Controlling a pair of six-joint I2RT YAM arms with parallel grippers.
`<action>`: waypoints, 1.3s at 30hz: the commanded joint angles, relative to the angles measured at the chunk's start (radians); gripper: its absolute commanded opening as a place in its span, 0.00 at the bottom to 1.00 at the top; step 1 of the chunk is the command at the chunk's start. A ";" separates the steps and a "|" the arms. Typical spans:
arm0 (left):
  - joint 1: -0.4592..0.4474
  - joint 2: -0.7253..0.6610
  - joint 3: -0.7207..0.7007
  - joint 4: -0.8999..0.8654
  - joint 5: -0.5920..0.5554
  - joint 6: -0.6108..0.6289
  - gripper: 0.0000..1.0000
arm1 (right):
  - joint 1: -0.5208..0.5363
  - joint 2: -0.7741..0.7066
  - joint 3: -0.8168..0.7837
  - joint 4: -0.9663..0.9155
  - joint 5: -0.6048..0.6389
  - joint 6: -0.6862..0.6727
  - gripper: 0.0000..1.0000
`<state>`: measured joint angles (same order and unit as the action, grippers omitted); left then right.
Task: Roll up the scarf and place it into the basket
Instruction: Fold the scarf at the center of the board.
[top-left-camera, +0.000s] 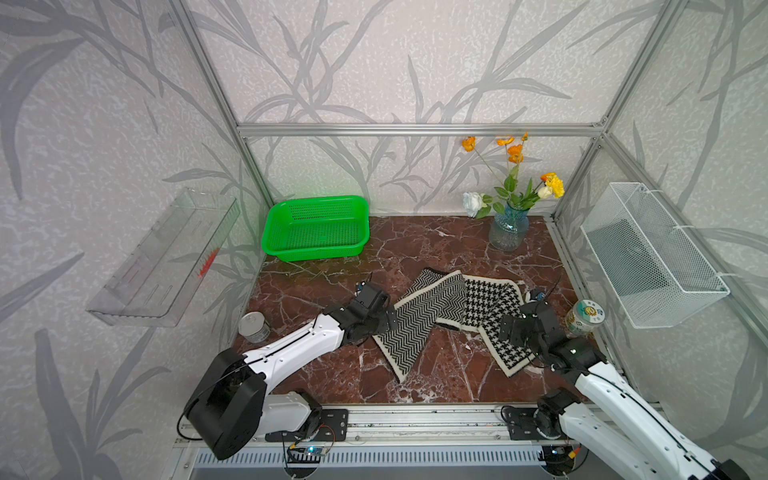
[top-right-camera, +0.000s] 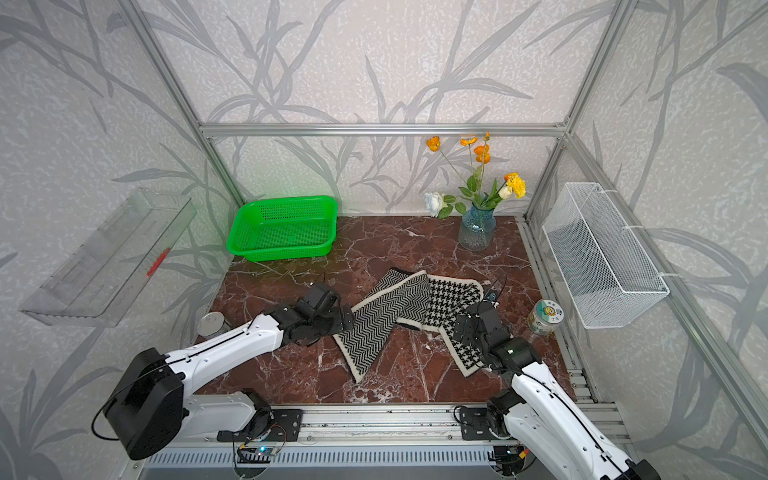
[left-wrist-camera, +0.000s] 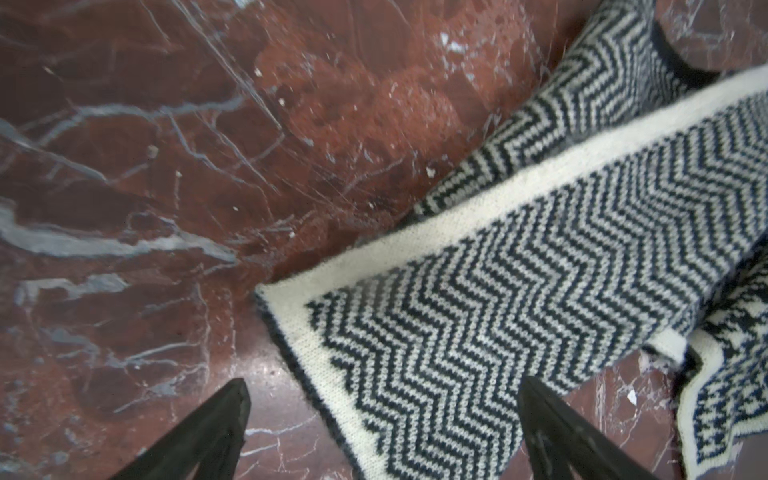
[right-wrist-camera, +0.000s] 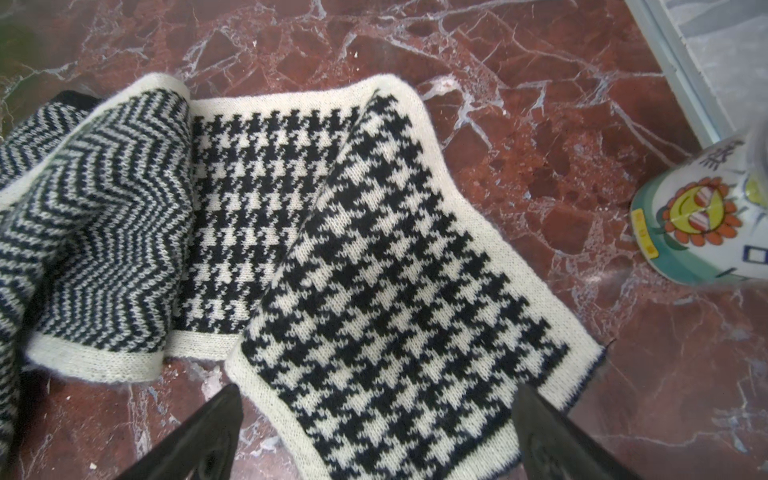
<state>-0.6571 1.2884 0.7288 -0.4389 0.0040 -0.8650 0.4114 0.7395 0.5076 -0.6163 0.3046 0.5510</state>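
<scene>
The cream end edge (top-left-camera: 379, 344) (left-wrist-camera: 326, 392) of the herringbone half is below my open fingers, so my left gripper should next move down onto it and close near its far corner.
The scarf (top-left-camera: 432, 311) (top-right-camera: 390, 307) lies unrolled on the marble table in a bent, upside-down V. Its herringbone half (left-wrist-camera: 498, 291) runs to the front left and its houndstooth half (right-wrist-camera: 374, 270) to the front right. My left gripper (top-left-camera: 388, 322) (left-wrist-camera: 383, 386) hangs open just above the herringbone half's cream edge, one finger over bare marble. Over the houndstooth end my right gripper (top-left-camera: 509, 328) (right-wrist-camera: 378, 390) is open, its fingers straddling the strip. Neither holds anything. The green basket (top-left-camera: 316, 232) (top-right-camera: 282, 228) stands empty at the back left corner.
A blue glass vase of flowers (top-left-camera: 508, 228) stands at the back right. A tin can (top-left-camera: 254, 327) sits by the left arm, a printed jar (top-left-camera: 584, 318) (right-wrist-camera: 706, 216) near the right gripper. A white wire basket (top-left-camera: 652, 257) and a clear tray (top-left-camera: 162, 266) hang on the side walls.
</scene>
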 joint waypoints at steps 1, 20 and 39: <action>-0.029 -0.010 -0.035 -0.013 0.007 -0.023 1.00 | 0.000 -0.009 0.020 -0.108 -0.017 0.060 0.99; -0.060 0.377 0.016 0.129 0.095 0.067 0.33 | 0.000 0.049 0.006 -0.115 -0.046 0.129 0.99; 0.199 0.153 0.135 -0.018 0.058 0.145 0.00 | 0.000 0.214 0.049 -0.077 -0.034 0.106 0.99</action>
<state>-0.4603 1.4628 0.8551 -0.4053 0.0719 -0.7277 0.4114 0.9257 0.5217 -0.7181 0.2615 0.6617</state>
